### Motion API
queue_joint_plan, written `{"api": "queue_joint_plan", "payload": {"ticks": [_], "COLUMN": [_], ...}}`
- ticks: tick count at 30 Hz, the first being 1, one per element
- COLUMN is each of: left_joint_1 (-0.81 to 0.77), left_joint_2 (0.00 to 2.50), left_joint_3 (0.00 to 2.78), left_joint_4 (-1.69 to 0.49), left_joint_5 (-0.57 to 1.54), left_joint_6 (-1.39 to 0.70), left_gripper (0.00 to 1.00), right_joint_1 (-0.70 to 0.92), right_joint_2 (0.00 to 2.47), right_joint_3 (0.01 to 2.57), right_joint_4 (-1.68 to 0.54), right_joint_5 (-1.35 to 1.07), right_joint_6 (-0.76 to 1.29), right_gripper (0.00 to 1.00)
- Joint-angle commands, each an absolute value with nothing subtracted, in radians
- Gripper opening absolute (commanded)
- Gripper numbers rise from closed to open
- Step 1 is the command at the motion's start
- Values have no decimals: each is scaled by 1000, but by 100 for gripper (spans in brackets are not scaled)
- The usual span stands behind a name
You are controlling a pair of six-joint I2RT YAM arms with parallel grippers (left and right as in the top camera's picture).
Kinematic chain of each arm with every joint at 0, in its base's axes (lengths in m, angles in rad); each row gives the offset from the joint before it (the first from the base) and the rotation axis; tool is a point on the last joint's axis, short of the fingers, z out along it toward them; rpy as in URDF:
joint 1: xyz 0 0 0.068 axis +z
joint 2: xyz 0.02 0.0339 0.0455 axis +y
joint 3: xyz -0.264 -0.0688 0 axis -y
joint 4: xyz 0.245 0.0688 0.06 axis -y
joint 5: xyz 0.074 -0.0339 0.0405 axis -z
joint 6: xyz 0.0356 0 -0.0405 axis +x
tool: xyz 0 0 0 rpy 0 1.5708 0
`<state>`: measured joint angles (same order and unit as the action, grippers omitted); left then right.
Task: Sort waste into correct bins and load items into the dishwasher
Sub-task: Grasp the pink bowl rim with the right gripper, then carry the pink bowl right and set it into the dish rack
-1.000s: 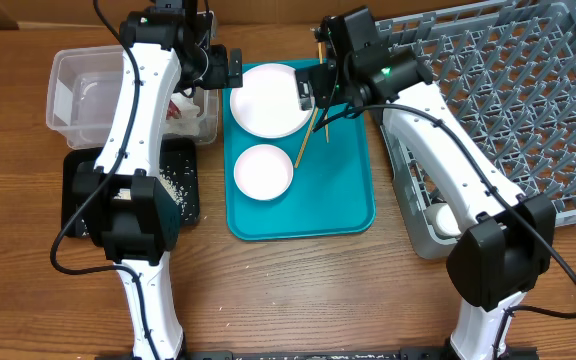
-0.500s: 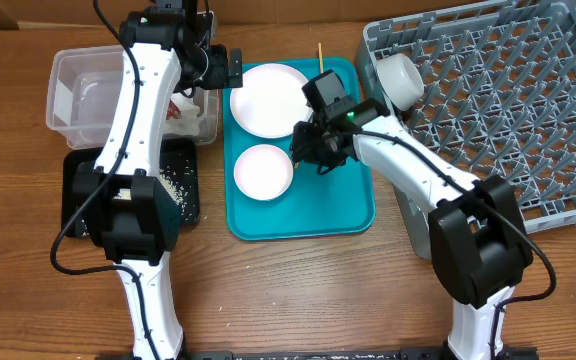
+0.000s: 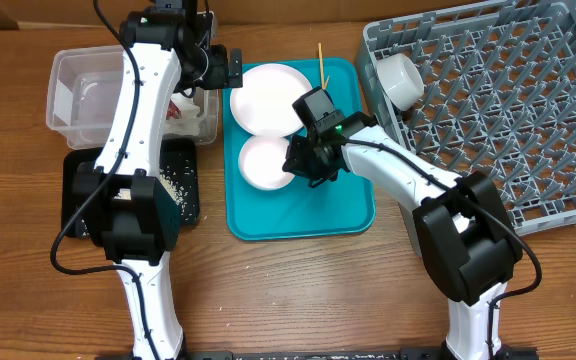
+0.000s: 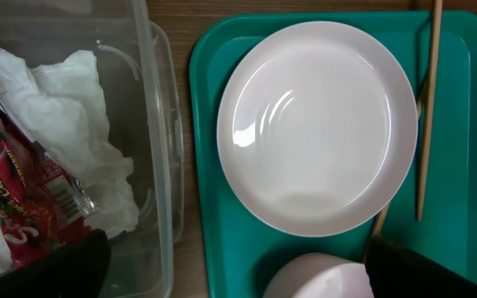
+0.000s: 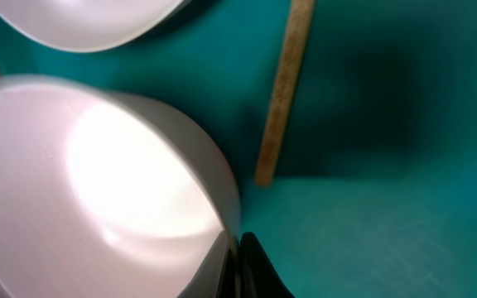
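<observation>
My right gripper rises next, moves right in the overhead view, tilts and lowers the bowl there, and releases it, since open pegs show beside the white cup (image 3: 400, 78).
A small pink bowl (image 3: 261, 163) is held tilted just above the teal tray (image 3: 308, 215) in front of a round plate (image 3: 266, 97). My right gripper (image 3: 297, 160) is shut on the bowl's right rim. In the right wrist view its fingertips (image 5: 237, 265) pinch the thin wall of the bowl (image 5: 98, 182), with a chopstick (image 5: 284, 91) lying just beyond. My left gripper (image 3: 230, 68) hangs open between the clear tub (image 3: 78, 100) and the plate (image 4: 317, 124). The tub holds a crumpled napkin (image 4: 81, 116) and a red wrapper (image 4: 23, 207). Rice grains lie in the black tray (image 3: 183, 185). A white cup (image 3: 400, 78) lies in the grey dish rack (image 3: 508, 120).
A chopstick (image 4: 427, 108) rests on the tray right of the plate, its tip poking past the tray's far edge (image 3: 320, 55). The rack fills the right side of the wooden table (image 3: 298, 290). The right arm's forearm crosses the tray's right edge.
My right arm swung from the rack's corner down and left to the small bowl, and its jaws closed on the rim. The left arm has not moved.
</observation>
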<state>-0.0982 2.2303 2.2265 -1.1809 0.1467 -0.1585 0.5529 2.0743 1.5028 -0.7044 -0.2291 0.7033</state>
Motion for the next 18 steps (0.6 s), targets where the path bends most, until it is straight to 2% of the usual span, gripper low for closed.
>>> {"api": "queue_joint_plan", "payload": {"ticks": [1, 5, 9, 13, 14, 18], "left_joint_1": [-105, -105, -105, -105, -105, -105], "left_joint_2": [2220, 2220, 2220, 2220, 2220, 2220], "left_joint_3": [2249, 2249, 2249, 2249, 2249, 2249], "left_joint_4": [-1177, -1177, -1177, -1177, -1177, -1177], "left_joint_5": [157, 157, 157, 157, 157, 157], "left_joint_6": [-165, -165, -165, -165, -165, -165], "left_gripper": [100, 100, 100, 100, 100, 100], "right_joint_1": [509, 443, 366, 323, 323, 327], "right_joint_2": [2029, 1909, 1750, 1578, 1528, 1498], "right_joint_3": [1538, 1608, 1695, 1717, 1717, 1715], "right_joint_4": [-734, -815, -958, -1052, -1083, -1163], "right_joint_5": [-226, -161, 73, 487, 669, 1028], "right_joint_6": [687, 616, 567, 568, 568, 568], "right_gripper": [4, 4, 4, 4, 4, 4]}}
